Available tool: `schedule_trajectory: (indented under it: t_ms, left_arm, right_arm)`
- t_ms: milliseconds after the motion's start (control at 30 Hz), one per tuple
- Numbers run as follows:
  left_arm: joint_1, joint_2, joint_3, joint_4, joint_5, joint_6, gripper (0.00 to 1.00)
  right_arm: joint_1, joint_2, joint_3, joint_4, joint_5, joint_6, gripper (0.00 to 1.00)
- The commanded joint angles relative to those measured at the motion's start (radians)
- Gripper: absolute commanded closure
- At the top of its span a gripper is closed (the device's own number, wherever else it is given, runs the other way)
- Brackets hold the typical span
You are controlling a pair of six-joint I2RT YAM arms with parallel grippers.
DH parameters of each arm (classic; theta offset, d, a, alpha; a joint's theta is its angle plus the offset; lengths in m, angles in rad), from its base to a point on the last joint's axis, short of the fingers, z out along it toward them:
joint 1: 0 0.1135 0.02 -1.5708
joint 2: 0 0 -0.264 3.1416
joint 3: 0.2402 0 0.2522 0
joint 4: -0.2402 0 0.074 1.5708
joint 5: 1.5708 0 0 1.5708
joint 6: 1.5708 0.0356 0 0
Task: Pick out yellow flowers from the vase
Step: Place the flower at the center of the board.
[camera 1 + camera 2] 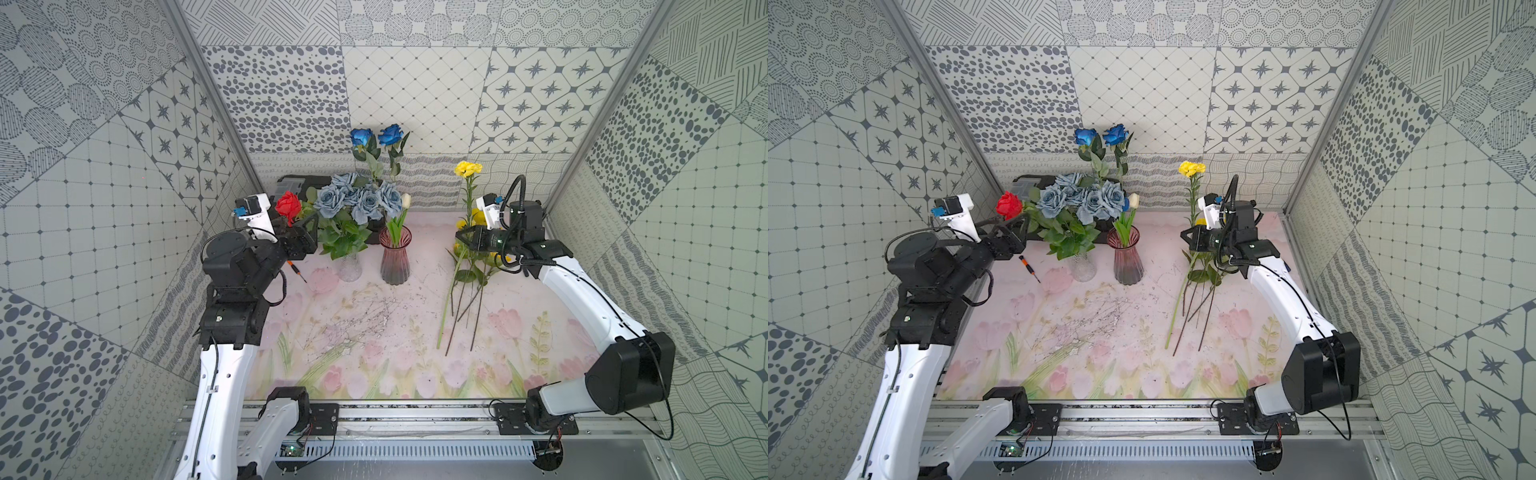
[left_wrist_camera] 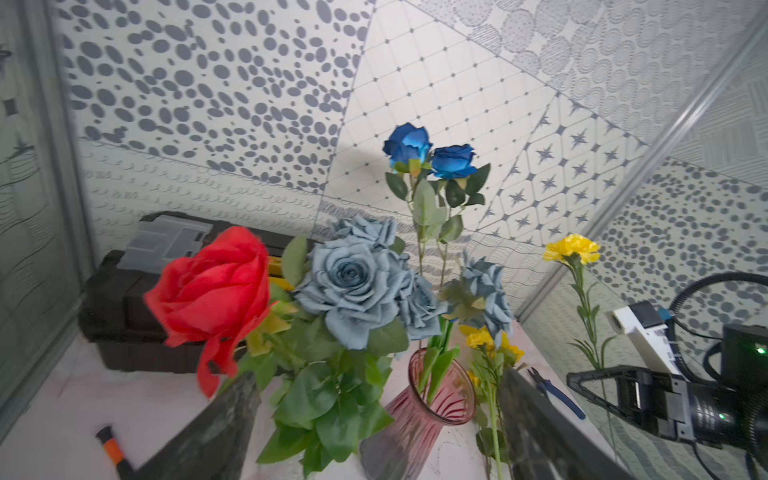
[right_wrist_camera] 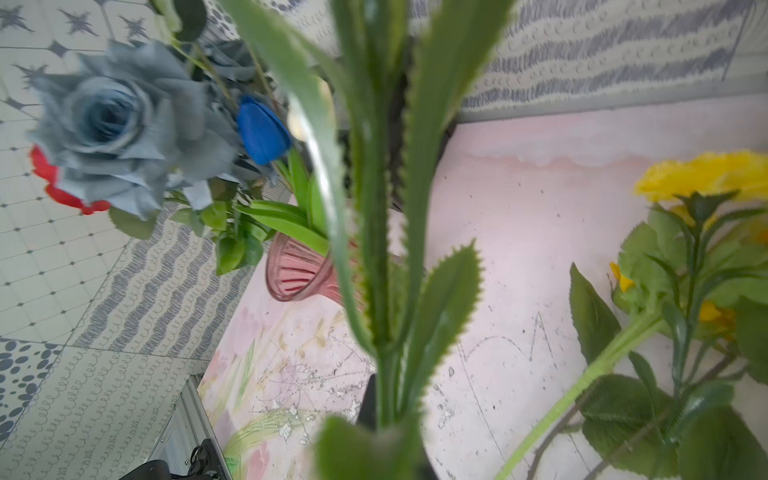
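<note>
I need to lower my right gripper next and tilt it downward over the leaves of the lying yellow flowers to release the green stem (image 3: 382,291), because its bloom is yellow like theirs.
My right gripper (image 1: 460,237) (image 1: 1187,237) is shut on the green stem (image 3: 382,291) of a yellow flower, held upright with its ruffled bloom (image 1: 468,168) (image 2: 571,248) high above the jaws. Several more yellow flowers (image 1: 467,266) (image 3: 706,174) lie on the table just below it, stems pointing toward the front. A clear glass vase (image 1: 350,267) holds grey-blue roses (image 1: 353,197) and a red flower (image 1: 287,204). My left gripper (image 1: 309,226) (image 2: 378,376) is open beside that bouquet's leaves, below the red flower, with nothing held.
A pink ribbed vase (image 1: 395,259) with a white tulip stands right of the clear vase. Tall blue roses (image 1: 376,137) also stand in the pink vase, and behind is a black toolbox (image 1: 299,185). A screwdriver (image 1: 297,272) lies by the left arm. Blue-handled pliers (image 2: 557,395) lie near the back.
</note>
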Motion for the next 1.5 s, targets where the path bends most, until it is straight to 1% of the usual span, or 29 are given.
schedule_trajectory:
  t_ms: [0, 67, 200, 467, 633, 1067, 1200, 1233, 1333, 1367, 1467]
  left_arm:
    - [0.108, -0.031, -0.053, -0.048, -0.067, 0.001, 0.10]
    - [0.141, -0.040, -0.071, -0.047, -0.057, -0.012, 0.10]
    - [0.174, -0.059, -0.095, -0.058, -0.093, -0.011, 0.10]
    - [0.203, -0.056, -0.131, -0.064, -0.129, -0.023, 0.10]
    - [0.213, -0.062, -0.159, -0.075, -0.160, -0.020, 0.10]
    - [0.248, -0.004, -0.227, -0.055, -0.107, -0.073, 0.10]
    - [0.255, 0.002, -0.245, -0.031, -0.068, -0.107, 0.10]
    - [0.258, 0.006, -0.246, -0.034, -0.067, -0.111, 0.10]
    - [0.268, 0.016, -0.252, -0.040, -0.073, -0.119, 0.10]
    - [0.270, 0.017, -0.256, -0.040, -0.076, -0.122, 0.10]
    - [0.273, 0.018, -0.258, -0.036, -0.074, -0.128, 0.10]
  right_arm:
    - [-0.023, 0.050, 0.025, -0.074, 0.029, -0.006, 1.00]
    - [-0.038, 0.083, 0.027, -0.100, 0.035, -0.017, 1.00]
    - [-0.059, 0.138, 0.016, -0.117, 0.058, -0.030, 1.00]
    - [-0.084, 0.266, 0.022, -0.122, 0.058, -0.030, 1.00]
    - [-0.087, 0.313, 0.027, -0.112, 0.060, -0.030, 1.00]
    - [-0.104, 0.383, 0.021, -0.098, 0.055, -0.008, 1.00]
    - [-0.106, 0.393, 0.023, -0.115, 0.063, -0.012, 0.99]
    - [-0.107, 0.394, 0.021, -0.117, 0.066, -0.012, 0.94]
    - [-0.110, 0.386, 0.021, -0.133, 0.060, -0.020, 0.71]
    - [-0.110, 0.380, 0.019, -0.137, 0.063, -0.022, 0.65]
    - [-0.115, 0.355, 0.007, -0.139, 0.074, -0.024, 0.57]
